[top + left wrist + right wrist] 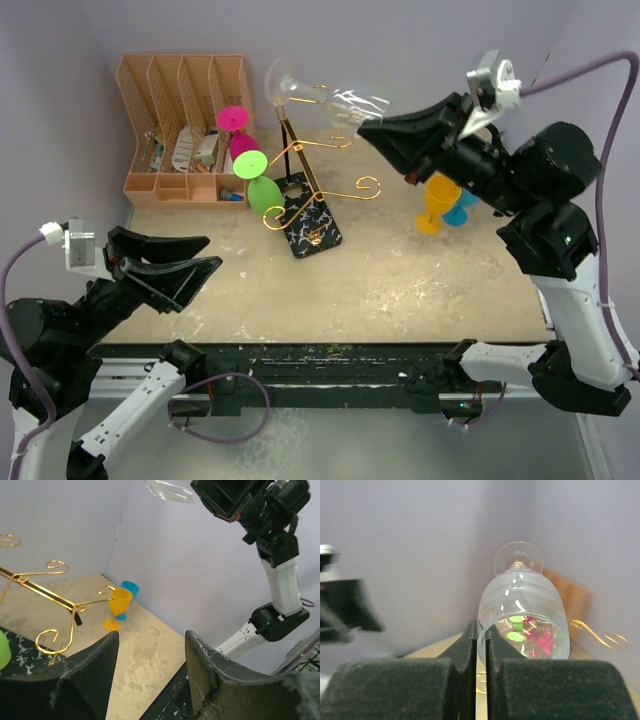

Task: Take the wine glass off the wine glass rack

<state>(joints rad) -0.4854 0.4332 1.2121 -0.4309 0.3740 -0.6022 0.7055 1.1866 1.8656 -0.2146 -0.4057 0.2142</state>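
Note:
My right gripper holds the wine glass sideways. It needs to tilt the glass foot-down, move it outward and lower it to the bare tabletop outward of the orange glass, to let it go.
My right gripper [378, 127] is shut on the rim of a clear wine glass [350, 100]. It holds the glass on its side in the air, foot pointing left, above the gold wire wine glass rack [300, 150] with its black marbled base [312, 228]. In the right wrist view one finger is inside the bowl [522, 612] and one outside, at the gripper [481, 628], and no wire shows around the foot. A green glass [262, 190] and a pink glass [240, 135] hang at the rack's left. My left gripper [205, 257] is open and empty at the front left.
An orange slotted organiser [185, 130] stands at the back left. An orange glass [437, 202] and a blue glass [463, 208] stand on the table [420, 290] under my right arm. The left wrist view shows the rack's scroll arms [50, 592] and those glasses [119, 607].

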